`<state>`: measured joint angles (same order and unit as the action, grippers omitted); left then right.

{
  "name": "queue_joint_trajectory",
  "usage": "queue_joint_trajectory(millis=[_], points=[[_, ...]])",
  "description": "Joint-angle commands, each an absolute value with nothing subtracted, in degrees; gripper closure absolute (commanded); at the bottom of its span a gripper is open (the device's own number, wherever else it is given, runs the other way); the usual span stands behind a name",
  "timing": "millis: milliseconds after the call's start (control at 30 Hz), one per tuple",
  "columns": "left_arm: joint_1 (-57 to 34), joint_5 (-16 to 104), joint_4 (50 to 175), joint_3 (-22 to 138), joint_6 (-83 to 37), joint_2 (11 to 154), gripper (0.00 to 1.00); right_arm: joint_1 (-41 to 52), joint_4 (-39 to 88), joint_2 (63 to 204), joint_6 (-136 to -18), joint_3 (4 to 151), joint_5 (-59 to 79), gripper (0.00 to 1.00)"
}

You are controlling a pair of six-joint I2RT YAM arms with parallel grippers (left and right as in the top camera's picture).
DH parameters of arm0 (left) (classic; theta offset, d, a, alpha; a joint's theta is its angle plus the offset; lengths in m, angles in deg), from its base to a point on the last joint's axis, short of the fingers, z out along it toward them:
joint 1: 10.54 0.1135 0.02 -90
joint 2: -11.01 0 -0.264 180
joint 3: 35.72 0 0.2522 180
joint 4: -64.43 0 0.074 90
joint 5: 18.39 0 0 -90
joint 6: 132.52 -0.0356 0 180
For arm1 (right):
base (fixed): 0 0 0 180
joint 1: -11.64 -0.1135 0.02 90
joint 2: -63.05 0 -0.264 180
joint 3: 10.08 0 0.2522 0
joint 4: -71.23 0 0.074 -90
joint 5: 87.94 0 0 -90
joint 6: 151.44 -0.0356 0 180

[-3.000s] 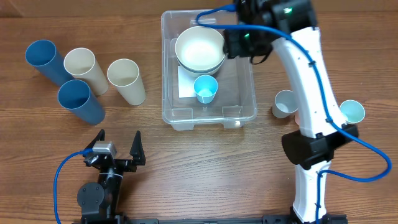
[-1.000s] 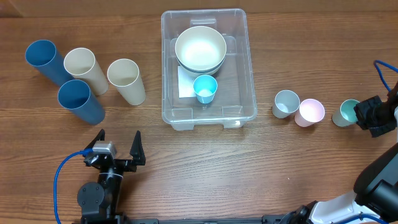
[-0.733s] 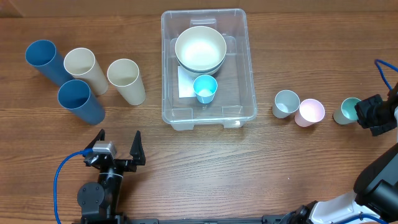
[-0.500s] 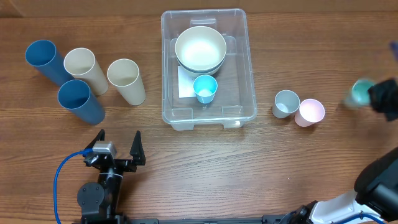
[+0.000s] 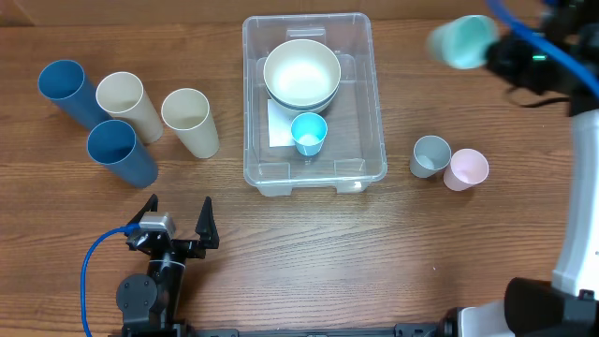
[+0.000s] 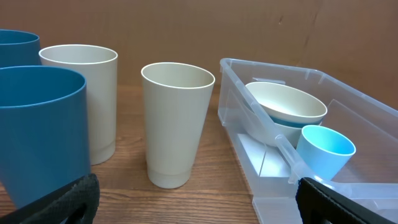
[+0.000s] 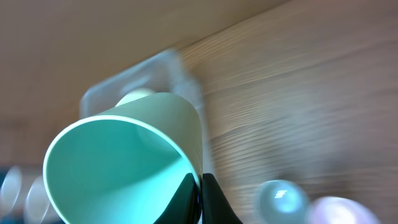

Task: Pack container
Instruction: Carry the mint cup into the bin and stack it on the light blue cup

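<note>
The robot's right gripper will next move the teal cup [image 5: 460, 41] over and down into the light-blue cup's opening [image 5: 309, 128], below and to the left in the overhead view, and let it go.
The container [image 5: 378, 112], a clear plastic bin, stands at the table's middle back and holds stacked bowls [image 5: 301, 75] and a small light-blue cup [image 5: 309, 133]. My right gripper [image 5: 489, 52] is raised to the right of the bin's far corner, shut on the rim of a teal cup [image 5: 460, 41]. In the right wrist view the fingers pinch the teal cup's [image 7: 118, 162] wall at the gripper [image 7: 200, 186], with the blurred container [image 7: 168, 74] behind. My left gripper [image 5: 177, 217] rests open near the front left edge. Nothing is between the left gripper's [image 6: 199, 211] jaws.
A grey cup [image 5: 431, 155] and a pink cup [image 5: 466, 169] stand right of the bin. At the left stand tall cups: two blue [image 5: 65, 89] [image 5: 120, 150] and two cream [image 5: 126, 101] [image 5: 190, 120]. The nearer cream cup [image 6: 177, 124] stands ahead of the left gripper.
My right gripper has lifted the teal cup from beside the pink cup and swung it up and left toward the container's far right corner. The left arm has not moved.
</note>
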<state>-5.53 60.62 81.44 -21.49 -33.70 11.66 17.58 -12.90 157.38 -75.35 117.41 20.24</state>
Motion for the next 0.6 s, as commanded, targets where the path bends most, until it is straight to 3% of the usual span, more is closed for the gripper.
queue_joint_trajectory(millis=[0, 267, 567], points=[[-4.9, 60.0, 81.4, -21.7, -33.3, 11.3, 0.00, 6.2, -12.7, 157.4, -74.6, 118.2, 15.1, 0.96], [-4.9, 60.0, 81.4, -21.7, -33.3, 11.3, 0.00, -11.2, -11.1, 166.1, -74.9, 115.0, 9.5, 0.96], [-4.9, 60.0, 81.4, -21.7, -33.3, 11.3, 0.00, -13.7, -11.4, 170.0, -76.4, 113.8, 7.6, 0.96]])
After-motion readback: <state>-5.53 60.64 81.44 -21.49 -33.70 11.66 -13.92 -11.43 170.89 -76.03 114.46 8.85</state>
